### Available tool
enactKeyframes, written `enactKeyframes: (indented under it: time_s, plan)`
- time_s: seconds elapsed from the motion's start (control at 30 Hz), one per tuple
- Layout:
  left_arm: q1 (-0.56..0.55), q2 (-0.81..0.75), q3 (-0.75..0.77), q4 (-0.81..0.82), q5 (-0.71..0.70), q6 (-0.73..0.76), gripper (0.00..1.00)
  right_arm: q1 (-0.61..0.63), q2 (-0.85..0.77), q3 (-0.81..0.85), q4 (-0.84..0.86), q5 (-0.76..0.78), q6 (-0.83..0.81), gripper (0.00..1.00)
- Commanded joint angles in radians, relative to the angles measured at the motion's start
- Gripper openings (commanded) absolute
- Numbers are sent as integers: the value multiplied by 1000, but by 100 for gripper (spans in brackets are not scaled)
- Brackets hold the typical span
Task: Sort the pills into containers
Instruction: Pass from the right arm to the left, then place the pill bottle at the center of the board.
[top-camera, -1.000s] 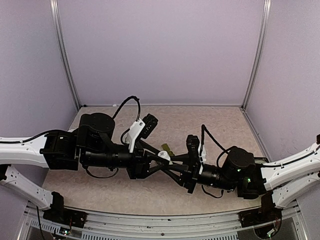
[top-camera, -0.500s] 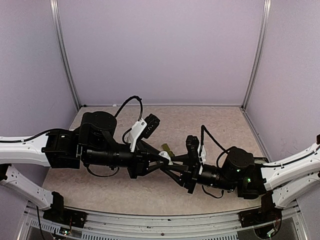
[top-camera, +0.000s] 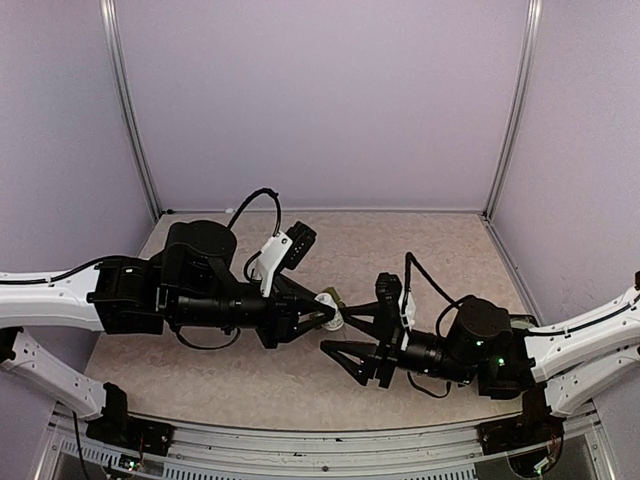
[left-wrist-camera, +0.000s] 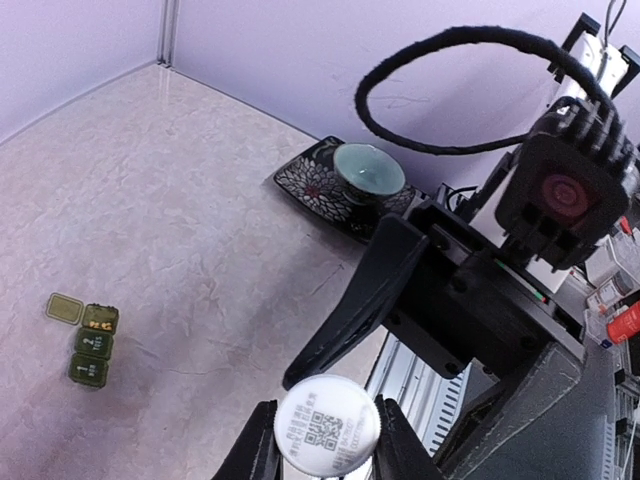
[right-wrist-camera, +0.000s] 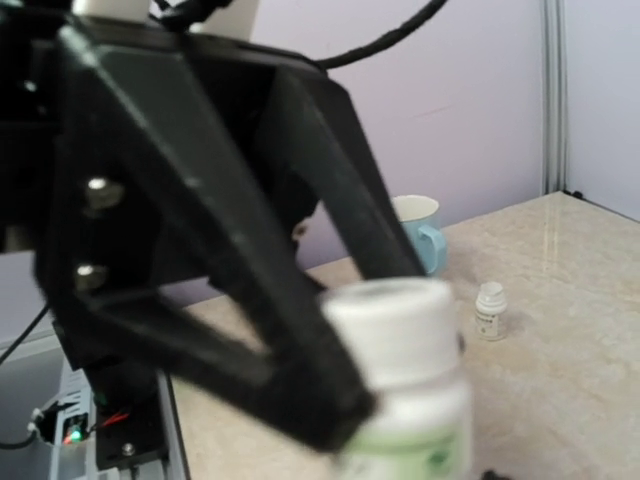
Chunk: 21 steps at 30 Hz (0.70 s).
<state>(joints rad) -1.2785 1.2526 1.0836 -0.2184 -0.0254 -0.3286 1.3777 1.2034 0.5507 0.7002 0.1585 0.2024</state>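
Note:
The bottle with the green label should go beside the small white bottle, where the tabletop is clear, so next I should move my left gripper down and to the left in the top view and release the bottle there.
My left gripper (top-camera: 328, 312) is shut on a white pill bottle (left-wrist-camera: 327, 425), whose round ridged end with a printed code faces the left wrist camera. In the right wrist view the same bottle (right-wrist-camera: 400, 372) shows blurred, with a white cap and a green label. My right gripper (top-camera: 347, 335) stands open just right of the bottle, its fingers (left-wrist-camera: 355, 300) apart from it. The containers (left-wrist-camera: 88, 343), a dark green strip of three compartments, lie near the middle of the table. The end lid (left-wrist-camera: 64, 308) is flipped open, with yellowish bits inside that may be pills. No loose pills show.
A dark patterned tray (left-wrist-camera: 305, 182) with a pale green bowl (left-wrist-camera: 368, 168) sits near the right wall. A light blue mug (right-wrist-camera: 420, 232) and a small white bottle (right-wrist-camera: 490, 310) stand on the table. Both arms cross over the table's middle.
My left gripper has closed on the bottle. My right gripper has opened, let go of the bottle and stayed close by it.

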Motion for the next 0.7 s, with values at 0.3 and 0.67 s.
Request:
enactKeyframes:
  time_s: [0.3,0.67]
  plan:
    - [236,12,-217,1,-209,52,15,-9,-174,-130,-82,133,51,77]
    - [577,278,-253,127,-173,62,9,-9,-244,-164,-137,163,79,78]
